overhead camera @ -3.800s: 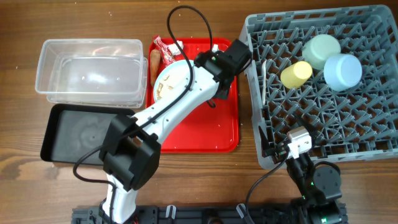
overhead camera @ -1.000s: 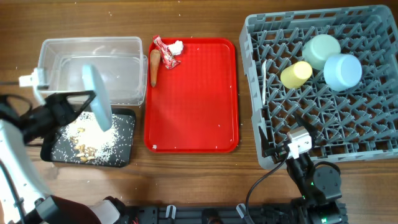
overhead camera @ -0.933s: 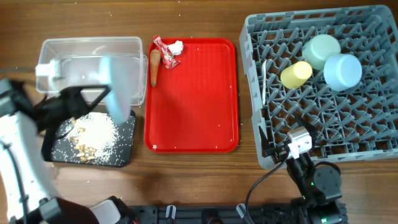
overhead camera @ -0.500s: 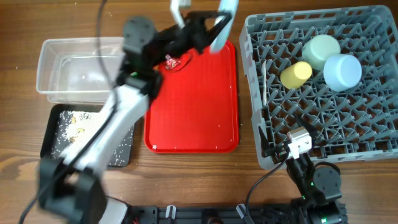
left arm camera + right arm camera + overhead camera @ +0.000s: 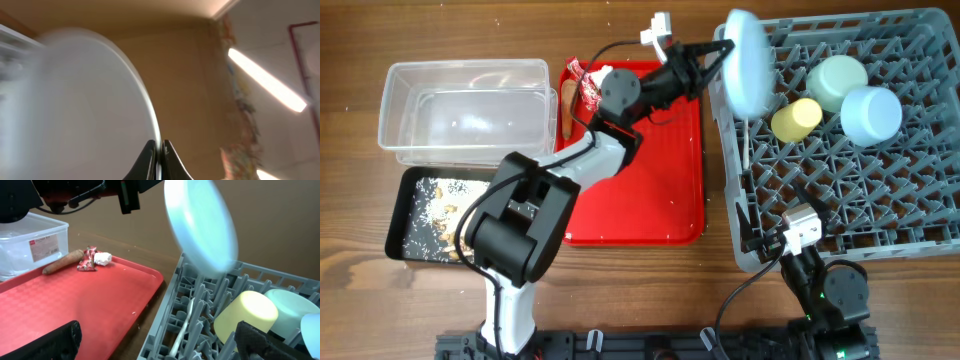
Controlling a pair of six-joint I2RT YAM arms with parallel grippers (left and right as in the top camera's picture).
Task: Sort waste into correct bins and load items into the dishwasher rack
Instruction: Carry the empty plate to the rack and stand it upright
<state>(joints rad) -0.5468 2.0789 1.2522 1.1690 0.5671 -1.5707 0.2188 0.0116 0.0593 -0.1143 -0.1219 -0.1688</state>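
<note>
The pale blue plate hangs above the rack, so the robot's left gripper should next move slightly toward the yellow cup and lower the plate among the rack's wires.
My left gripper [image 5: 718, 50] is shut on the rim of the pale blue plate [image 5: 745, 60], holding it on edge over the back-left corner of the grey dishwasher rack [image 5: 840, 190]. In the left wrist view the fingers [image 5: 150, 152] pinch the plate [image 5: 85, 110]. In the rack lie a mint-green bowl [image 5: 837, 80], a light blue bowl [image 5: 871, 113], a yellow cup [image 5: 796, 119] and a white spoon [image 5: 745, 130]. Beige crumbs [image 5: 445, 215] lie in the black tray [image 5: 405, 180]. My right gripper [image 5: 160, 347] is open and empty at the rack's front-left corner.
The red serving tray [image 5: 650, 170] holds the red-and-white wrapper [image 5: 588, 82] and the white tissue [image 5: 604, 76] at its back-left corner. The carrot piece [image 5: 566, 108] lies by that tray's left edge. The clear tub [image 5: 400, 80] stands behind the black tray.
The left arm has swung the plate from above the black tray, where crumbs fell off it, across the red tray to above the rack's back-left corner. The right arm has not moved.
</note>
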